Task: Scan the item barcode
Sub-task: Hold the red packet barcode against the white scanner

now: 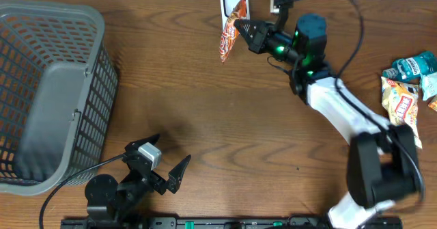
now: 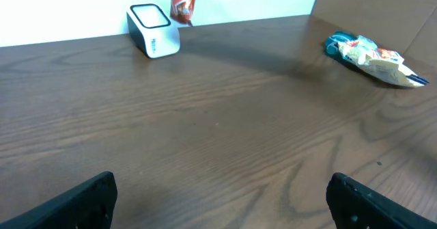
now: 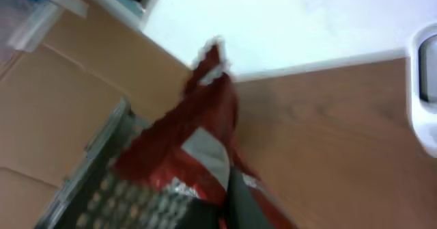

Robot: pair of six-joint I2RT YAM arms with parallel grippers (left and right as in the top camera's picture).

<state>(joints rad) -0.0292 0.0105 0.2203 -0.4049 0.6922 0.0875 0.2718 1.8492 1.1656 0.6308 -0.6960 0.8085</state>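
The tabletop beside the scanner is clear, so the robot's right gripper will carry the packet to the right in the overhead view and release it over that spot.
A red snack packet (image 1: 227, 39) hangs just in front of the white barcode scanner (image 1: 234, 2) at the table's far edge, pinched by my right gripper (image 1: 240, 30), which is shut on it. In the right wrist view the packet (image 3: 184, 147) fills the middle, blurred, and the scanner (image 3: 427, 92) shows at the right edge. The left wrist view shows the scanner (image 2: 153, 29) and the packet (image 2: 183, 2) far off. My left gripper (image 1: 162, 166) rests open near the front edge, nothing between its fingers (image 2: 82, 205).
A grey plastic basket (image 1: 48, 92) stands at the left. More snack packets (image 1: 410, 85) lie in a heap at the right edge, also seen as a heap of packets (image 2: 372, 55) in the left wrist view. A cable runs behind the right arm.
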